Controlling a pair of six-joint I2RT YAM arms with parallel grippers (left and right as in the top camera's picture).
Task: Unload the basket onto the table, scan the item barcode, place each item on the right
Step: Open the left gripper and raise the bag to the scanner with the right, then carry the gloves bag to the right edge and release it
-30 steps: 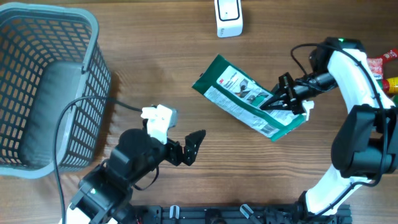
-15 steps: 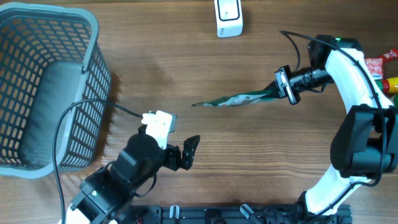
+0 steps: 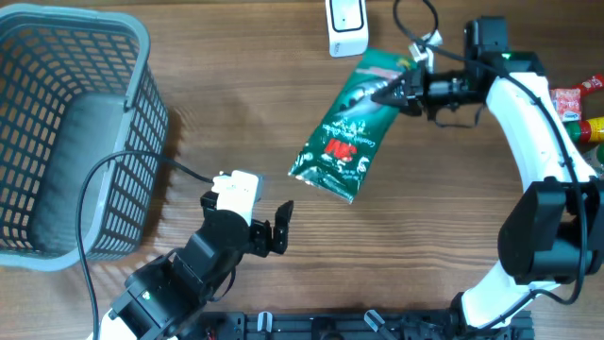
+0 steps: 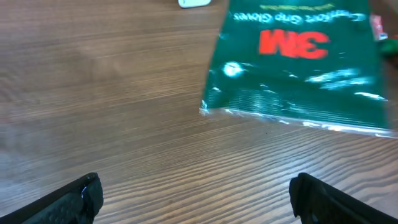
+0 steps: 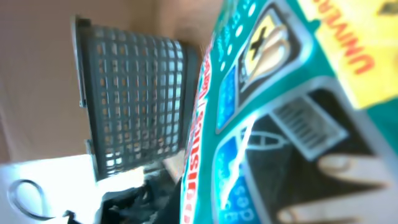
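Note:
My right gripper passes outward over the white scanner (image 3: 346,25) next, since the packet's barcode faces down. Then it moves across to the red and yellow packages and releases the packet.
The item is a green 3M glove packet (image 3: 342,134), held off the table with its green printed face up. My right gripper (image 3: 393,92) is shut on the packet's upper end, just right of the white scanner (image 3: 346,25) at the table's far edge. In the right wrist view the packet (image 5: 280,93) fills the right half of the frame, and its barcode (image 5: 308,121) shows on the face turned to that camera. My left gripper (image 3: 271,227) stands open and empty high over the wood, short of the packet (image 4: 298,62). Its black fingertips (image 4: 87,194) are spread wide.
A grey plastic basket (image 3: 75,132) takes up the left side of the table, and it also shows in the right wrist view (image 5: 134,106). Red and yellow packages (image 3: 583,106) lie at the right edge. A black cable (image 3: 123,170) runs from the left arm past the basket.
The right gripper has swung the packet up and back toward the scanner, turning it from label side up, through edge-on, to green face up. The left arm has shifted slightly, still open.

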